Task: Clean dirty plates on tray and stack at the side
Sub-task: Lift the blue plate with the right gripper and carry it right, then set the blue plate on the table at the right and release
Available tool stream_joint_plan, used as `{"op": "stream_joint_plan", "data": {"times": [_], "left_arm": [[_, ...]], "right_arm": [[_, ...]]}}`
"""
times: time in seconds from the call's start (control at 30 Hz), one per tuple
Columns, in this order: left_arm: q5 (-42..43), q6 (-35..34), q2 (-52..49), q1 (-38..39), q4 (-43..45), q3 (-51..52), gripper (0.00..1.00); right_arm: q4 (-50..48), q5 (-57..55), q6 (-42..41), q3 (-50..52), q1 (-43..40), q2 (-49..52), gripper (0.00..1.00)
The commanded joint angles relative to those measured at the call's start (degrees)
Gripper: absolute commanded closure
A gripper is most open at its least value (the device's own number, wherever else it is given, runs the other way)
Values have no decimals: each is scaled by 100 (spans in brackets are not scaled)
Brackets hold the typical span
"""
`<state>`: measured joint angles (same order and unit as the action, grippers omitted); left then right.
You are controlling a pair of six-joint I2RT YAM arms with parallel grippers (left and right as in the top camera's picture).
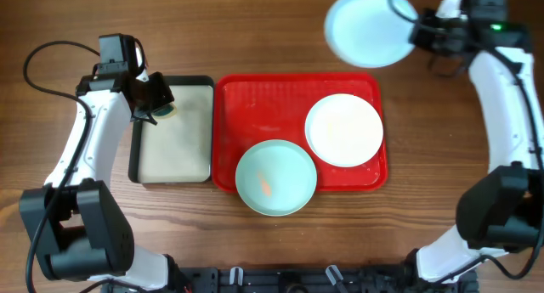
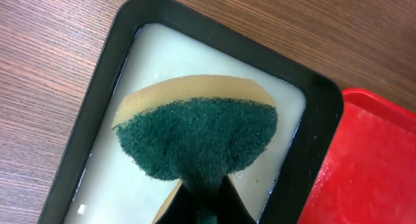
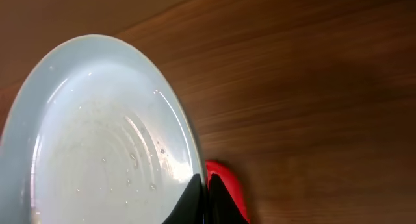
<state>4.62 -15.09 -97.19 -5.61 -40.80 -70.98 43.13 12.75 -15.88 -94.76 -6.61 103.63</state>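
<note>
The right gripper moves to the right in the overhead view next, then down beside the red tray (image 1: 246, 106), because bare table there leaves the light blue plate room.
The red tray (image 1: 246, 106) holds a white plate (image 1: 343, 129) at its right and an aqua plate (image 1: 275, 177) with an orange smear at its front edge. My right gripper (image 1: 418, 34) is shut on the rim of a second aqua plate (image 1: 367, 26), held above the table beyond the tray's far right corner. In the right wrist view that plate (image 3: 97, 139) is wet and the jaws (image 3: 207, 198) pinch its edge. My left gripper (image 1: 157, 102) is shut on a green and tan sponge (image 2: 195, 130) over the cream tray.
The black-rimmed cream tray (image 1: 144, 161) lies left of the red tray and holds pale liquid (image 2: 195, 62). Bare wooden table (image 1: 442, 157) lies right of the red tray.
</note>
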Motion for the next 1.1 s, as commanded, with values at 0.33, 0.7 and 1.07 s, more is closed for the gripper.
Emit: {"op": "stream_joint_plan", "data": {"times": [0.33, 0.7, 1.07], "left_arm": [[70, 122, 22, 15, 26, -28, 96], [72, 120, 22, 15, 28, -28, 96], [133, 125, 22, 138, 48, -28, 96]], "right_arm": [[0, -879, 90, -37, -841, -39, 96], [39, -804, 273, -37, -841, 758, 96], [-234, -1436, -190, -37, -970, 1521, 96]]}}
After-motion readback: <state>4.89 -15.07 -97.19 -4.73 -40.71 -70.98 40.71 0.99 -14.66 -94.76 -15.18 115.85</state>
